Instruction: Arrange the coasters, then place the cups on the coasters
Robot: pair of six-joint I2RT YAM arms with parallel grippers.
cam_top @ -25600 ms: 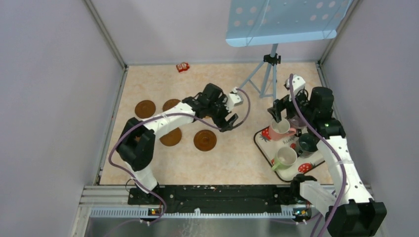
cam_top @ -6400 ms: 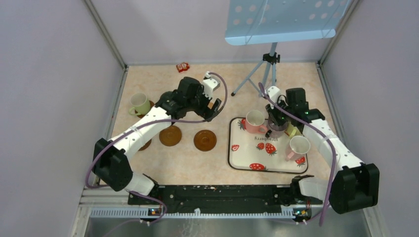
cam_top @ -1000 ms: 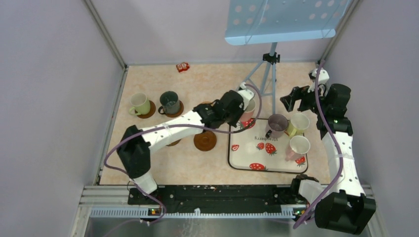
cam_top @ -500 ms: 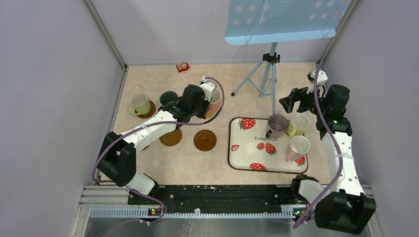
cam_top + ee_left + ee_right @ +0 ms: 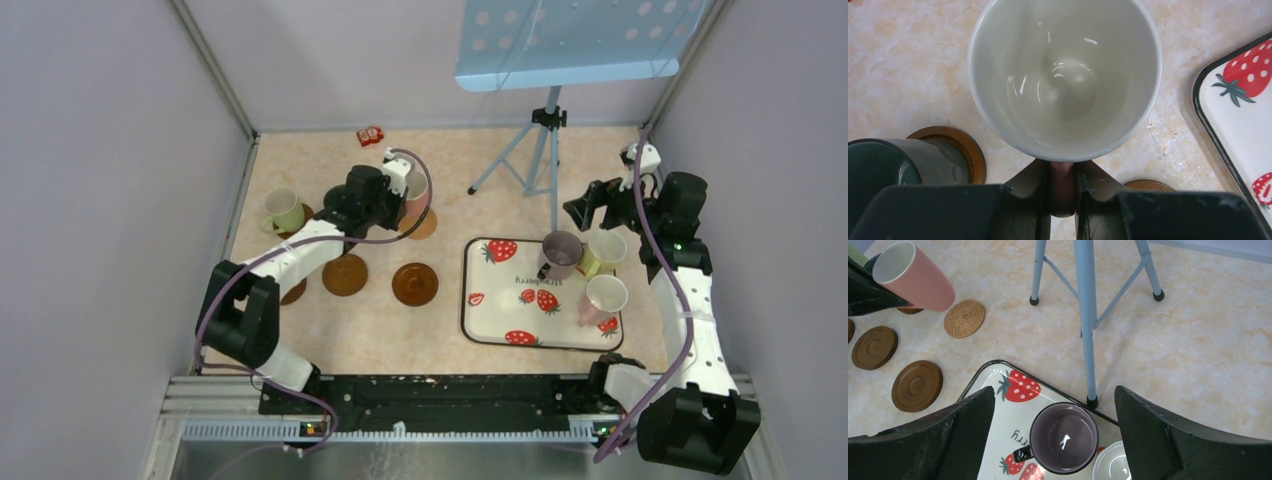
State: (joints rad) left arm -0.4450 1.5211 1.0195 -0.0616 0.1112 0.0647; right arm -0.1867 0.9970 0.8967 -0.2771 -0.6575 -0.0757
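Note:
My left gripper lowers the pink cup onto the tan woven coaster [image 5: 419, 223] next.
My left gripper [image 5: 398, 200] is shut on the handle of a pink cup [image 5: 417, 194], whose pale inside [image 5: 1065, 75] fills the left wrist view. The cup hangs tilted over a tan woven coaster [image 5: 428, 226], also visible as the woven coaster [image 5: 964, 318]. A yellow-green cup [image 5: 283, 210] stands on a coaster at the far left. A dark green cup [image 5: 878, 165] sits on a brown coaster [image 5: 968, 150]. Three bare brown coasters [image 5: 345, 275] [image 5: 415, 284] lie nearer. My right gripper [image 5: 600, 200] hangs open above a mauve cup [image 5: 1064, 437].
A white strawberry tray [image 5: 520, 310] holds the mauve cup [image 5: 562, 253], a pale yellow cup [image 5: 606, 250] and a light pink cup [image 5: 604, 297]. A blue tripod stand [image 5: 548, 150] rises behind the tray. A small red packet [image 5: 371, 135] lies by the back wall.
My left gripper has carried the pink cup from the tray's corner leftward and back, to over the woven coaster. The right arm has barely moved.

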